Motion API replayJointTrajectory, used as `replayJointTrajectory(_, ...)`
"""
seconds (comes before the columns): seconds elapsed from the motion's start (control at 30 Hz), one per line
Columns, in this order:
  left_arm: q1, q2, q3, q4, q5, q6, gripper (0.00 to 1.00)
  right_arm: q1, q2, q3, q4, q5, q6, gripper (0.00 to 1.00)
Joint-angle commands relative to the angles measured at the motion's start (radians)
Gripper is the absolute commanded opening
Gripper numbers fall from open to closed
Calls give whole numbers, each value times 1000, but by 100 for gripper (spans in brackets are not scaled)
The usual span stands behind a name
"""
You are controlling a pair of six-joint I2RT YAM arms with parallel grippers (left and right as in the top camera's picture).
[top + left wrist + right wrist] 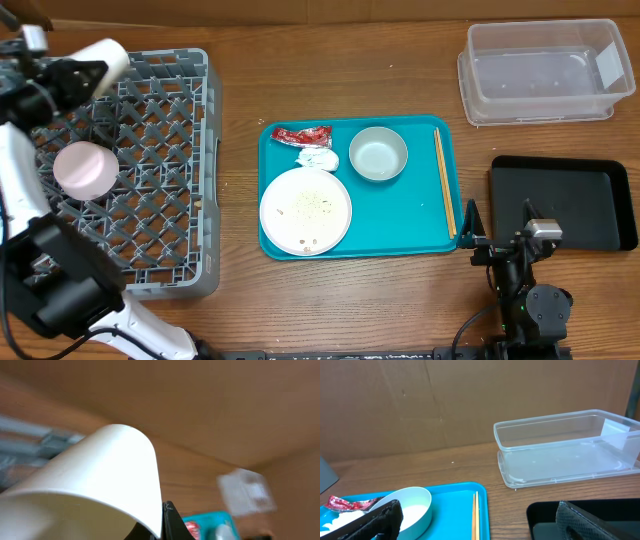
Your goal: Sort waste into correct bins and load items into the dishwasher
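The left gripper lowers into the rack's far end point(113, 101), beyond the upside-down bowl, next and releases the small white cup there, since those slots stand empty.
My left gripper point(88, 72) is shut on the small white cup point(108, 58) and holds it tilted over the middle of the grey dish rack's back edge. The cup fills the left wrist view point(100, 475), its wall pinched in the jaws point(161, 529). A pale bowl point(85, 168) lies upside down in the rack. On the teal tray point(400, 215) are the red wrapper point(300, 134), white tissue point(318, 157), another pale bowl point(378, 153), the white plate point(305, 210) with rice crumbs point(312, 205), and chopsticks point(444, 180). My right gripper point(498, 228) is open and empty point(480, 525).
The clear tub point(540, 70) stands at the far right and also shows in the right wrist view point(565, 445). The black tray point(565, 200) lies in front of it, just right of my right gripper. A cardboard wall runs along the back.
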Motion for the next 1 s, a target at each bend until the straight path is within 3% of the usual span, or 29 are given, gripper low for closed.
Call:
replayJointTrajectory(0.0,59,57,8,39,450,113,4,-3,-8,-10,7,-2,4,100)
replayJointTrajectory(0.07,82,107,8,61,517,90,4,-3,-8,-10,7,-2,4,100)
replayJointTrajectory(0.4,105,316,8,139,517,-3,4,-3,-8,-10,7,-2,4,100)
replayJointTrajectory(0.7,97,336,8,340,517,-118,4,-3,-8,-10,7,-2,4,100)
replayJointTrajectory(0.97,68,349,8,428,482,-117,4,-3,-8,-10,7,-2,4,100)
